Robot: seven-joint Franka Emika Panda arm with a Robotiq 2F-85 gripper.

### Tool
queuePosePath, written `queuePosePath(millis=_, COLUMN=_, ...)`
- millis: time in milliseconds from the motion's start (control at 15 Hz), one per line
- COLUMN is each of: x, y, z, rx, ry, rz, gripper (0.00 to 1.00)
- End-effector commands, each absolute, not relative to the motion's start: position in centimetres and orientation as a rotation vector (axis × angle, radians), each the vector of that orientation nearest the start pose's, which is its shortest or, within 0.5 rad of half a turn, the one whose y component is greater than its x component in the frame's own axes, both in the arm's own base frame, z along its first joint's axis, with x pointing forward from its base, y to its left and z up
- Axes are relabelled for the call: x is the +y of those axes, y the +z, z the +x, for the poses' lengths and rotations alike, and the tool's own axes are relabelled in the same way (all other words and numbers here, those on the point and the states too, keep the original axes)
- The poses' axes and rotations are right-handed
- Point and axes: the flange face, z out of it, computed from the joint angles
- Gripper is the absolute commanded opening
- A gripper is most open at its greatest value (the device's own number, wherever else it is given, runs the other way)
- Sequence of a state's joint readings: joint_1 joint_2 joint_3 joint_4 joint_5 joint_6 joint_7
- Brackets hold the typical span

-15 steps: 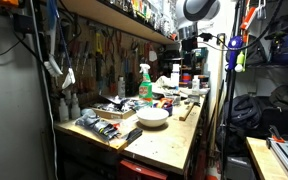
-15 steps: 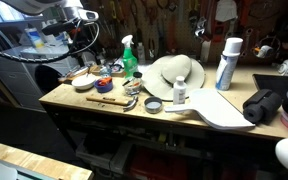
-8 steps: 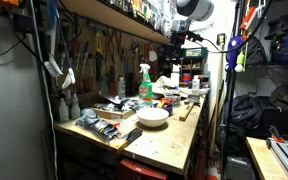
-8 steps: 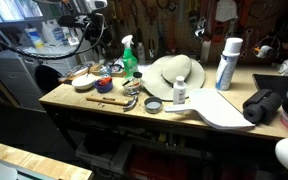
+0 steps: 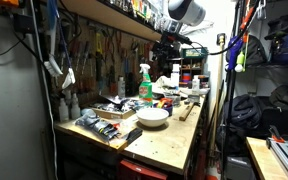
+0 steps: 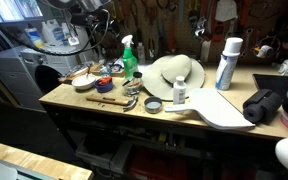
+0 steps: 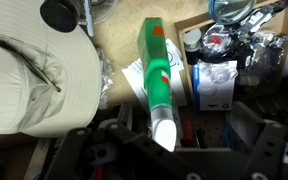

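Note:
The green spray bottle is upright with its top still farther outward and lower than the robot's open fingertips, so the gripper will next go outward and down to the top of the bottle with its fingers wide.
My gripper (image 5: pixel 170 47) hangs high above the back of the cluttered workbench, and it also shows in an exterior view (image 6: pixel 102 24). It is open and holds nothing. In the wrist view its dark fingers (image 7: pixel 164 150) stand wide apart along the bottom edge. A green spray bottle (image 7: pixel 158 80) with a white top lies lower and farther outward than the fingers. The bottle stands upright in both exterior views (image 5: pixel 144 85) (image 6: pixel 130 60). A white hat (image 7: pixel 34 80) lies beside it, also seen in an exterior view (image 6: pixel 174 75).
A white bowl (image 5: pixel 152 116) sits near the bench front. A tall white can (image 6: pixel 227 62), a small white bottle (image 6: pixel 180 92) and a black lid (image 6: pixel 153 105) stand near the hat. Tools hang on the back wall. A shelf (image 5: pixel 114 20) runs overhead.
The arm has swung over the bench towards the green spray bottle and the tool wall. Nothing on the bench has moved.

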State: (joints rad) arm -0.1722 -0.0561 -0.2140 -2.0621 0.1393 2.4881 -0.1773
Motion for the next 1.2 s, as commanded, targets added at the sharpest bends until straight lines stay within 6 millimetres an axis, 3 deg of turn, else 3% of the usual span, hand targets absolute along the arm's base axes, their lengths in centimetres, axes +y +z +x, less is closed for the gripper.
queuePosePath(millis=0, x=-22.1, y=50.0, z=54.5, rx=0.567, ry=-0.835, rz=-2.962, gripper=1.0)
queuePosePath(millis=400, x=-22.1, y=46.5, z=58.1, rx=0.69, ry=-1.003, rz=-2.862, gripper=1.0)
queuePosePath(millis=600, x=-21.7, y=44.7, z=59.9, rx=0.661, ry=-1.075, rz=-2.887, gripper=1.0)
queuePosePath(millis=1133, x=-22.6, y=40.4, z=61.9, rx=0.646, ry=-0.994, rz=-3.004, gripper=1.0)
